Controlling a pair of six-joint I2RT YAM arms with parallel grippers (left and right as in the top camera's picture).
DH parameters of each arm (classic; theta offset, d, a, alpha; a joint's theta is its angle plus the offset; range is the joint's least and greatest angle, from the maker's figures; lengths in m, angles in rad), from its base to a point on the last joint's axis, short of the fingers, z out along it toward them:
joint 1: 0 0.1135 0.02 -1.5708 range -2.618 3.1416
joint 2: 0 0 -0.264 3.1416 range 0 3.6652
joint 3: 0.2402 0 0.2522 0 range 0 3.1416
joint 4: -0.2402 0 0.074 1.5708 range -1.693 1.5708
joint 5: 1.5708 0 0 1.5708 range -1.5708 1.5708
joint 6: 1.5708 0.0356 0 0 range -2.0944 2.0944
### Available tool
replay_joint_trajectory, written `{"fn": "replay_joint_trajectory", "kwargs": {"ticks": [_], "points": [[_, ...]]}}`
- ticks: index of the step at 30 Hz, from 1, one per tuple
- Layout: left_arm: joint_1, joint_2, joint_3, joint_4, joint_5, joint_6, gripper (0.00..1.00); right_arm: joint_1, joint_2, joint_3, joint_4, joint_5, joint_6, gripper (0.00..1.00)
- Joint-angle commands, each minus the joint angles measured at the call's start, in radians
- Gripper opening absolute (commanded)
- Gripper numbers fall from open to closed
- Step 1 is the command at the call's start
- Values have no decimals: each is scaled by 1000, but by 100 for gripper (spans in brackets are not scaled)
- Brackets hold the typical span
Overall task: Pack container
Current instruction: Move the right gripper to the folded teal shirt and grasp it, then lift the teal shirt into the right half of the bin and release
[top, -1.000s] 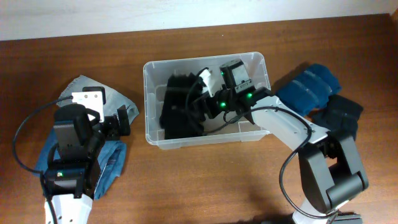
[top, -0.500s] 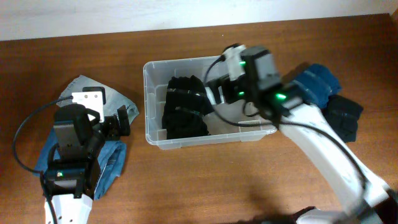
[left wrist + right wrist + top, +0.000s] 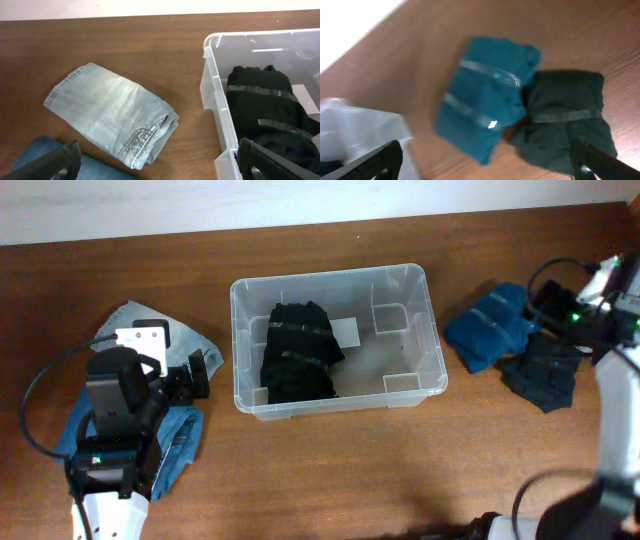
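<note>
My right gripper lowers across onto the teal bundle's edge [image 3: 519, 330] [image 3: 518, 95] by the dark bundle next, since it is below and to the left in the overhead view.
The clear container [image 3: 330, 276] stands mid-table and holds a black taped clothes bundle [image 3: 298, 352] at its left, beside the white label [image 3: 346, 334]. My right gripper [image 3: 556, 302] is open and empty, above a teal taped bundle [image 3: 490, 328] and a dark bundle [image 3: 545, 375] to the container's right. In the right wrist view my gripper [image 3: 487, 165] hangs over the teal bundle [image 3: 487, 105] and the dark bundle [image 3: 565, 120]. My left gripper [image 3: 160, 165] is open and empty over folded light denim [image 3: 112, 117], left of the container [image 3: 212, 90].
A blue denim piece [image 3: 185, 445] lies under my left arm near the front left. The light denim [image 3: 125, 315] shows behind the left arm. The container's right half holds nothing. A pale wall runs along the table's far edge.
My right arm has pulled out of the container and swung right, over the teal and dark bundles. The black bundle stays in the container. The left arm has not moved.
</note>
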Motion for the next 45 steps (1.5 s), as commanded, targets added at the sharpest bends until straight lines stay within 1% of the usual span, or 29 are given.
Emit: {"fn": "replay_joint_trajectory", "kwargs": {"ticks": [1, 4, 7, 10, 15, 18, 21, 25, 26, 27, 30, 31, 32, 36, 40, 44, 45], "points": [[-3, 2, 23, 0, 11, -10, 99, -62, 123, -16, 18, -189, -130, 98], [-3, 2, 23, -1, 11, -10, 100, -79, 243, -16, 63, -268, -142, 98], [-3, 2, 23, -1, 11, -10, 99, -69, 327, -16, 82, -279, -145, 98], [-3, 2, 23, 0, 11, -10, 99, -45, 393, -16, 105, -347, -201, 98], [-3, 2, 23, 0, 11, -10, 99, 3, 472, -16, 148, -343, -198, 98], [-3, 2, 23, 0, 11, -10, 99, 26, 517, -16, 182, -297, -158, 98], [-3, 2, 23, 0, 11, -10, 99, 40, 558, -16, 212, -282, -153, 98], [-3, 2, 23, -1, 11, -10, 99, 42, 571, -16, 217, -283, -151, 99], [-3, 2, 23, -1, 11, -10, 99, 41, 566, -15, 217, -287, -151, 91], [-3, 2, 23, -1, 11, -10, 99, 40, 561, -14, 217, -293, -151, 80], [-3, 2, 23, -1, 11, -10, 99, 39, 534, -11, 213, -326, -151, 24], [-3, 2, 23, -1, 11, -10, 100, 39, 521, -7, 209, -333, -151, 11], [-3, 2, 23, -1, 11, -10, 100, 39, 506, -3, 207, -345, -151, 4], [-3, 2, 23, -1, 11, -10, 100, 43, 409, 30, 180, -372, -151, 4], [-3, 2, 23, -1, 11, -10, 99, 68, 260, 82, 130, -375, -168, 4], [-3, 2, 23, -1, 11, -10, 100, 140, 97, 147, 20, -374, -263, 4], [-3, 2, 23, -1, 11, -10, 99, 180, 42, 168, -21, -370, -301, 4]]}}
